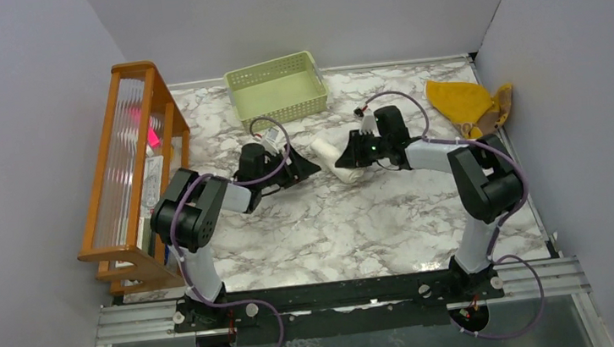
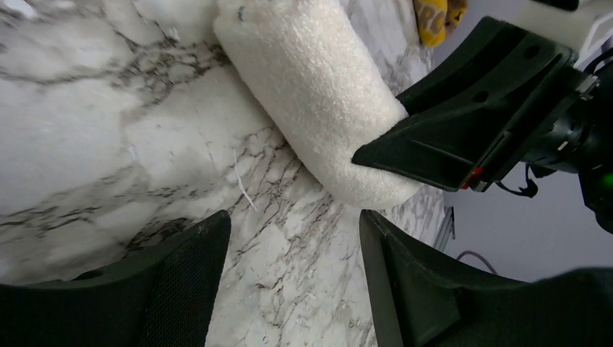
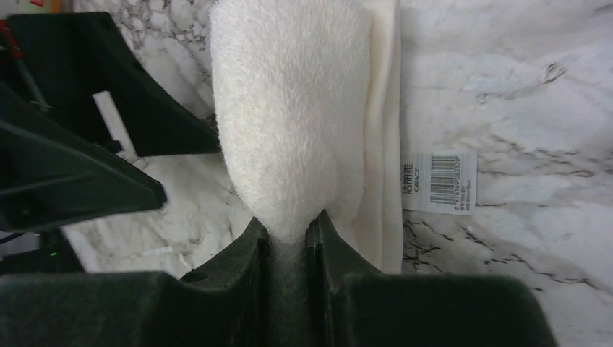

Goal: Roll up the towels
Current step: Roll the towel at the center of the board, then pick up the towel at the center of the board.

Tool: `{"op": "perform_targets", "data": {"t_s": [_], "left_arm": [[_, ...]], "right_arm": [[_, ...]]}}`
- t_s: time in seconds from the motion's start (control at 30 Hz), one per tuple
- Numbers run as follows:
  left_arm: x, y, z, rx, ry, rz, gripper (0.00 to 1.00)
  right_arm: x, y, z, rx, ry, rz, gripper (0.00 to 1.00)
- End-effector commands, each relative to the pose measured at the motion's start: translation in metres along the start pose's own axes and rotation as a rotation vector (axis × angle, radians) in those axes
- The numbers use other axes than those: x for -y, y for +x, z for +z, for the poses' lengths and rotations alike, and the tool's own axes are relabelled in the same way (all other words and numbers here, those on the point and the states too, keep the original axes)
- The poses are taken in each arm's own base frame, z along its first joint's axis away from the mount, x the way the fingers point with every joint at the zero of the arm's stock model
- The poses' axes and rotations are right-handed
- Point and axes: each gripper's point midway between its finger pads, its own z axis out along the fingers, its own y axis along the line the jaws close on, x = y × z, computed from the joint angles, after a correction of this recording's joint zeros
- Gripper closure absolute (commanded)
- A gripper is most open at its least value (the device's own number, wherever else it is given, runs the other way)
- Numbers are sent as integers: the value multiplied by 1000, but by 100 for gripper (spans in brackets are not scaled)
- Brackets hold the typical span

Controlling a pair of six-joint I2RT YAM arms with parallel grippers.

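Observation:
I need to move my left gripper to the right in the top view next, onto the free far part of the cream-white roll, because my right gripper holds the near end of the roll.
The cream-white towel (image 1: 332,160) lies rolled into a short fat cylinder at the middle of the marble table. It also shows in the left wrist view (image 2: 311,87) and the right wrist view (image 3: 289,108). My right gripper (image 3: 289,231) is shut on the near end of the roll; in the top view it (image 1: 348,159) sits at the roll's right end. My left gripper (image 2: 293,238) is open and empty, just left of the roll (image 1: 310,166), not touching it. The mustard-yellow towel (image 1: 468,103) lies crumpled at the far right; a bit of it shows in the left wrist view (image 2: 436,16).
A pale green plastic basket (image 1: 276,88) stands at the back centre. A wooden rack (image 1: 129,169) stands along the left edge. A barcode label (image 3: 439,181) hangs from the towel's loose flap. Grey walls enclose the table.

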Motion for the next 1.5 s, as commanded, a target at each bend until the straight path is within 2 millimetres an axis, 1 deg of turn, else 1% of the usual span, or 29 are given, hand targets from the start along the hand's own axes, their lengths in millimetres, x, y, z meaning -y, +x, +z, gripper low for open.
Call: {"op": "perform_targets", "data": {"t_s": [0.0, 0.07, 0.13, 0.17, 0.23, 0.33, 0.53, 0.57, 0.63, 0.7, 0.73, 0.77, 0.8, 0.83, 0.9, 0.93, 0.97, 1.0, 1.03, 1.13, 1.17, 1.23, 1.27, 1.33, 1.37, 1.47], "left_arm": [[7, 6, 29, 17, 30, -21, 31], [16, 4, 42, 22, 80, -38, 31], [20, 3, 53, 26, 95, -49, 31], [18, 3, 56, 34, 92, -58, 31], [16, -1, 58, 72, 103, -83, 31], [17, -9, 56, 146, 140, -127, 31], [10, -14, 66, 187, 142, -161, 32], [10, -15, 67, 193, 144, -161, 34], [11, -18, 68, 206, 150, -154, 43], [15, -21, 69, 212, 158, -143, 54], [18, -22, 69, 214, 165, -133, 61], [20, -25, 69, 218, 169, -123, 71], [22, -27, 70, 219, 169, -111, 79], [25, -28, 71, 216, 168, -97, 84], [28, -33, 72, 216, 154, -65, 88], [29, -35, 73, 217, 145, -48, 89], [31, -38, 73, 219, 134, -19, 90], [33, -42, 73, 219, 123, 5, 91], [37, -47, 74, 219, 117, 32, 92], [49, -63, 73, 221, 106, 100, 94], [53, -70, 73, 225, 101, 121, 94], [62, -91, 71, 243, 97, 167, 96], [69, -102, 70, 254, 95, 192, 97], [78, -126, 69, 283, 84, 233, 98], [82, -139, 69, 297, 83, 253, 98], [93, -178, 76, 304, 106, 291, 100]], "right_arm": [[-30, 27, 6, -78, -214, 165, 99], [-29, 31, 8, -83, -217, 178, 99], [-26, 33, 9, -86, -210, 179, 99], [-26, 33, 9, -84, -208, 178, 99], [-25, 36, 9, -86, -204, 176, 99], [-26, 38, 9, -88, -212, 184, 99], [-32, 42, 10, -96, -266, 200, 99], [-34, 42, 9, -96, -279, 202, 99], [-37, 42, 9, -100, -300, 204, 99], [-39, 40, 9, -93, -316, 195, 99], [-41, 38, 8, -85, -324, 185, 99], [-42, 36, 7, -76, -333, 174, 96], [-44, 33, 6, -68, -343, 164, 85], [-47, 32, 5, -61, -361, 151, 69], [-52, 29, 3, -58, -395, 137, 45], [-53, 28, 2, -59, -396, 135, 37], [-53, 27, 1, -55, -396, 126, 33], [-54, 24, -2, -42, -397, 110, 31], [-54, 19, -6, -23, -394, 101, 27], [-50, -7, -30, 80, -377, 81, 25], [-44, -19, -41, 134, -351, 83, 25], [-21, -41, -66, 271, -249, 108, 25], [-12, -48, -79, 339, -199, 110, 25], [-2, -58, -101, 451, -134, 91, 25], [1, -60, -107, 476, -117, 90, 25], [0, -56, -110, 465, -114, 85, 25]]}}
